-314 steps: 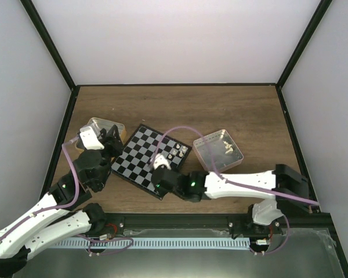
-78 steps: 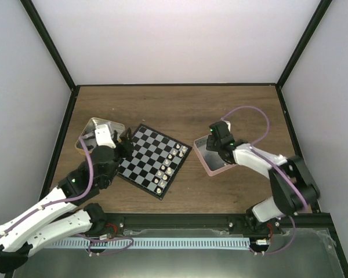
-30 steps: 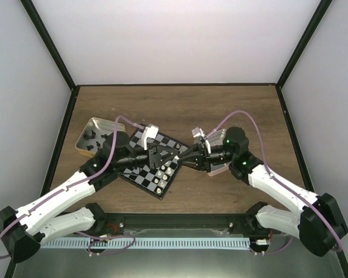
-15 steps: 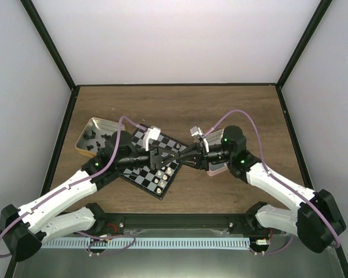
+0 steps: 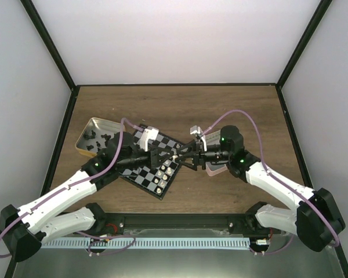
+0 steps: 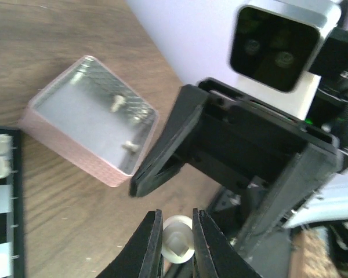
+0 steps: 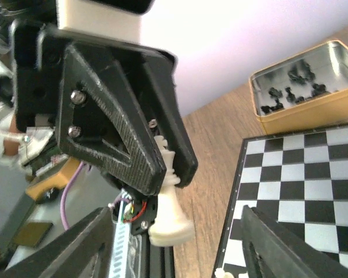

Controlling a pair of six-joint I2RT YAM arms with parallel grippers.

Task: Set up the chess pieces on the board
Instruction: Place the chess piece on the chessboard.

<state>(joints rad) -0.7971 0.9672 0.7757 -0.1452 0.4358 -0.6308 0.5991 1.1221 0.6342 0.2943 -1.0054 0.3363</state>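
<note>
Other white pieces already stand along that edge of the board, so I need to turn my left gripper downward next and lower it onto the board's edge row by the pink tray.
Above the right edge of the board (image 5: 136, 169) my two grippers meet tip to tip. My left gripper (image 5: 171, 155) (image 6: 177, 242) is shut on the top of a cream-white chess piece (image 6: 178, 243) (image 7: 171, 209), which hangs base-down. My right gripper (image 5: 187, 155) (image 7: 177, 231) stands open, its fingers (image 6: 162, 153) wide on either side of the piece and not touching it. Several white pieces (image 5: 163, 174) stand along the board's right edge. The board's checks (image 7: 301, 174) show under the right wrist.
A gold tin (image 5: 94, 136) (image 7: 304, 101) with several black pieces (image 7: 290, 90) sits left of the board. The pink tray (image 6: 84, 121) (image 5: 216, 169) right of the board holds a few white pieces (image 6: 117, 102), partly under my right arm. Black frame rails edge the table.
The white piece has passed from my right gripper to my left. The left jaws closed on it and the right jaws opened wide. Both arms stayed over the board's right edge.
</note>
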